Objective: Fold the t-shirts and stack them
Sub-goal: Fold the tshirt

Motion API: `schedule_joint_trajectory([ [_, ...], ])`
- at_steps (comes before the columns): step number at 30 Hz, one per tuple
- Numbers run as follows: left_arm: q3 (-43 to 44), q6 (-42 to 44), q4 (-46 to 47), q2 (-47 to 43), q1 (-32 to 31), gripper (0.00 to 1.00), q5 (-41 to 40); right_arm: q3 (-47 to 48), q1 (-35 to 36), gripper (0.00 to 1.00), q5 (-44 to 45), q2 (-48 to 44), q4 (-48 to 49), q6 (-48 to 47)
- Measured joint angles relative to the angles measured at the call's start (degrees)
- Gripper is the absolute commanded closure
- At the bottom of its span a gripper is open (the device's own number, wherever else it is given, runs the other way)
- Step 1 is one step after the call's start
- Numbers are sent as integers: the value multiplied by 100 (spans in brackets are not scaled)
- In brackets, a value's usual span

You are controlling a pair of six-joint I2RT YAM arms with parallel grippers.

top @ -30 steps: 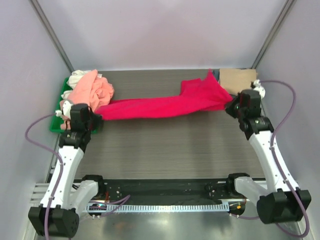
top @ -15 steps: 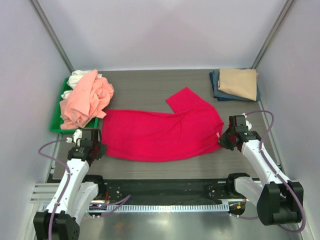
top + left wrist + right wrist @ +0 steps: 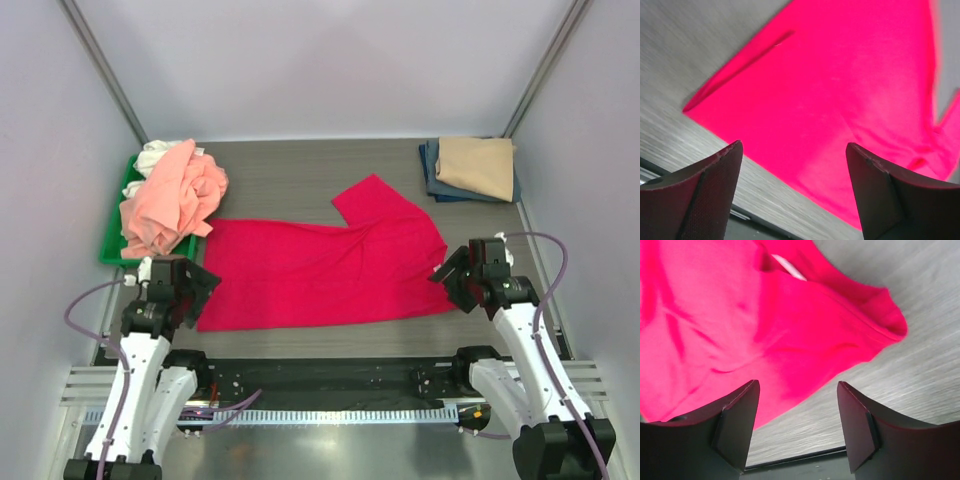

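Note:
This sleeve sticks out past the shirt's body, so I will move my right gripper outward and left in the top view, then down onto the sleeve's far tip [image 3: 374,179].
The crimson-red t-shirt [image 3: 320,270] lies spread flat across the middle of the table, one sleeve pointing to the back. My left gripper [image 3: 202,282] hovers open over its near left corner, with nothing between the fingers. At the shirt's right edge my right gripper [image 3: 447,273] is open and empty too. In the left wrist view the red cloth [image 3: 840,90] lies beyond the open gripper [image 3: 795,185]. The right wrist view shows the shirt's hem [image 3: 740,315] ahead of the open gripper [image 3: 797,425]. Salmon-pink and white t-shirts [image 3: 172,195] lie in a crumpled heap at the left.
The heap rests on a green tray [image 3: 112,250] at the left edge. A folded tan shirt on a navy one [image 3: 474,166] forms a stack at the back right corner. The table's near edge and a black rail [image 3: 320,375] run just below the red shirt.
Both grippers have opened and let go of the red shirt after coming down with it. The shirt, stretched between them a second ago, now lies flat.

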Motion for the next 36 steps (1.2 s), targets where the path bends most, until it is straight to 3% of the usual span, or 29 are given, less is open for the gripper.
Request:
schedule_joint_trajectory([
  [5,1375,835,-361,52,-4,14,-17,1300,11,31,-7,614,138,-363],
  [9,2159,1827,-411,225,-4,9,-111,2455,254,30,-2,1858,603,-868],
  [16,1917,2828,-107,409,-4,9,234,5246,955,30,400,5390,1209,-1882],
  [25,1814,3073,46,225,9,9,251,8795,1513,26,1362,8933,807,-2944],
  [30,1808,3080,138,66,9,9,251,10153,1495,25,1757,10089,673,-3274],
  [36,1799,3084,153,208,9,10,271,10365,1447,28,1869,10513,678,-3504],
])
